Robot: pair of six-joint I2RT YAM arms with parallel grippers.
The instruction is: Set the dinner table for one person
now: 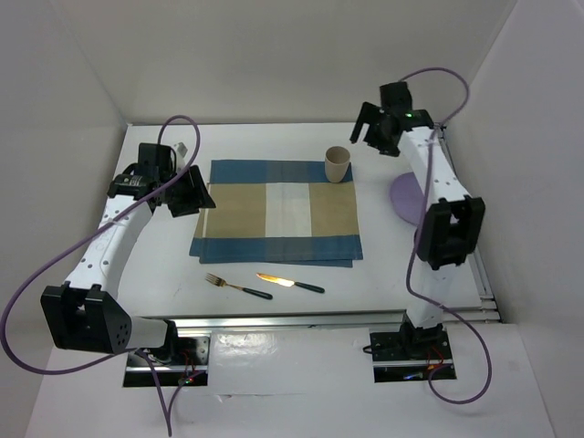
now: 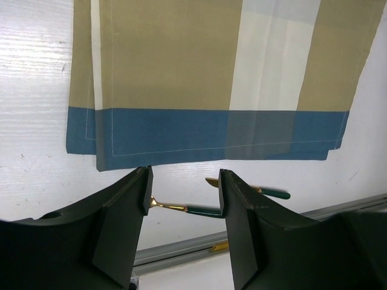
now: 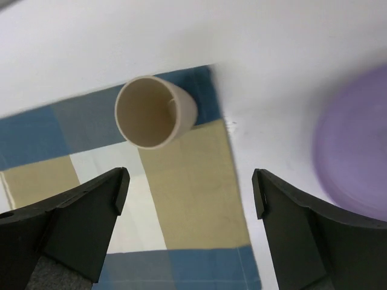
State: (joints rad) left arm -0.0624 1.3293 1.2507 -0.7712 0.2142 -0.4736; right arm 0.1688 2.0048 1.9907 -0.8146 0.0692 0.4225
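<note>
The purple plate is off the placemat [image 1: 278, 219], so my right gripper should move down, back and to the right in the top view onto the purple plate's near rim [image 1: 418, 221].
The white dinner table [image 1: 164, 265] carries a blue-and-tan checked placemat [image 1: 278, 219] in its middle. A beige cup [image 1: 338, 164] stands upright on the mat's far right corner. A purple plate [image 1: 406, 196] lies to the right of the mat, partly hidden by the right arm. A fork [image 1: 237, 286] and a knife [image 1: 290, 283], both green-handled, lie in front of the mat. My left gripper [image 1: 196, 192] is open and empty over the mat's left edge; its view shows the fork [image 2: 187, 209] and knife [image 2: 266, 192]. My right gripper [image 1: 372, 128] is open and empty, above the cup [image 3: 154, 112] and plate [image 3: 354, 145].
A silver rail [image 1: 301, 319] runs along the table's near edge, and white walls close in the back and sides. A small white object [image 1: 182, 148] lies at the far left behind the left gripper.
</note>
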